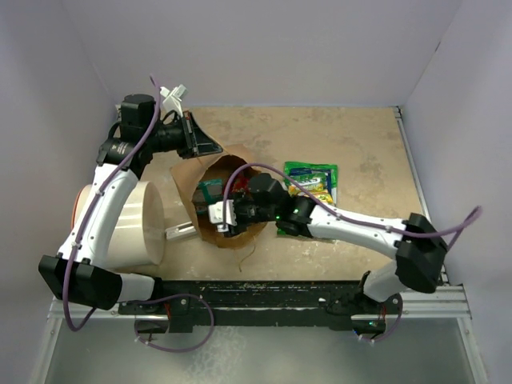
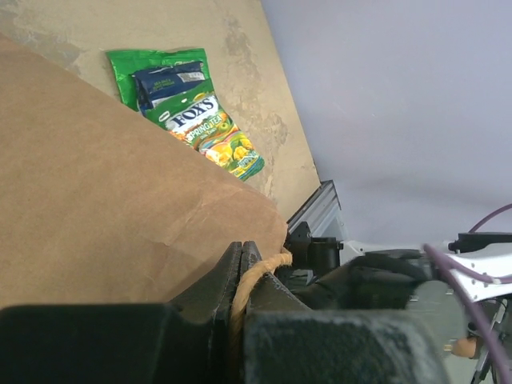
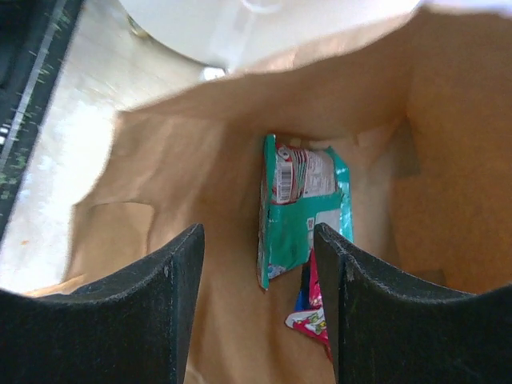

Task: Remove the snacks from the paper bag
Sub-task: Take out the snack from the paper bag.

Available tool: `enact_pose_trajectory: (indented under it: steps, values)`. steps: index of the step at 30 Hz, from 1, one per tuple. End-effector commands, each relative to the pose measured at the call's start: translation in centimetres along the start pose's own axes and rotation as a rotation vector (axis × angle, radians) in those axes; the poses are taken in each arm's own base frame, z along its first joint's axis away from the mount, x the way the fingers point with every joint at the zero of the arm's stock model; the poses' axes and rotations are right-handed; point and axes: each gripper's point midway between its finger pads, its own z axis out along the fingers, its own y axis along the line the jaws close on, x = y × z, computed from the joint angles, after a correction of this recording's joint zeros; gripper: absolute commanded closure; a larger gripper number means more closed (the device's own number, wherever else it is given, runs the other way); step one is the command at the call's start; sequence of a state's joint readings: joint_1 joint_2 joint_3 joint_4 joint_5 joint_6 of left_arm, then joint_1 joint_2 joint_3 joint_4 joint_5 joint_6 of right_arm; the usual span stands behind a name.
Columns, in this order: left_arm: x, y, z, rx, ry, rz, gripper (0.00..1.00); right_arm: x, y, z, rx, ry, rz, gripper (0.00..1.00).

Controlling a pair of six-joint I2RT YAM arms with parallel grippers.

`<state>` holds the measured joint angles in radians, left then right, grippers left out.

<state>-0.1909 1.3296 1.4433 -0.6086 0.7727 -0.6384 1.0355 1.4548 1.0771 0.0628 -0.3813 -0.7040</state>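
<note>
The teal packet's near long edge (image 1: 210, 201) (image 3: 267, 228) is lined up between the open fingers, so my right gripper will next slide down and deeper into the bag to close on it.
The brown paper bag (image 1: 210, 172) lies open near the table's middle. My left gripper (image 2: 242, 260) is shut on its twisted paper handle (image 2: 256, 272) and holds the bag's far edge (image 1: 206, 147) up. My right gripper (image 3: 258, 240) is open and reaches inside the bag (image 3: 200, 176) at its mouth (image 1: 236, 214). Ahead of its fingers lie a teal packet (image 3: 302, 210) and a red packet (image 3: 314, 316) with a bit of blue. A large green packet (image 1: 312, 182) lies on the table right of the bag, with a smaller blue one (image 2: 170, 80) on it.
A large white cylinder (image 1: 132, 224) lies left of the bag beside my left arm. A small white-grey bar (image 1: 180, 230) lies between it and the bag. White walls enclose the table on three sides; an aluminium rail (image 1: 420, 184) runs along the right edge.
</note>
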Motion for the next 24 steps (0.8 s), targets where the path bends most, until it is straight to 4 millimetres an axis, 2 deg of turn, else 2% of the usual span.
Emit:
enact_pose_trajectory:
  steps: [1,3,11,18,24]
  values:
    - [-0.4,-1.8,-1.0,0.06,-0.029,0.058,1.0,0.4,-3.3,2.4,0.132,0.009,0.016,0.41]
    - [-0.4,-2.0,-1.1,0.072,-0.031,0.071,1.0,2.1,-2.8,3.5,0.137,0.039,0.048,0.42]
    - [0.0,-2.1,-0.8,0.082,-0.005,0.08,1.0,6.0,-2.8,6.9,0.204,0.087,0.154,0.41]
    - [-0.1,-2.8,-0.3,0.099,0.01,0.083,1.0,8.8,-3.1,8.5,0.225,0.131,0.171,0.4]
    - [0.2,-2.8,-0.1,0.11,0.018,0.077,1.0,10.6,-4.5,9.3,0.259,0.166,0.159,0.38]
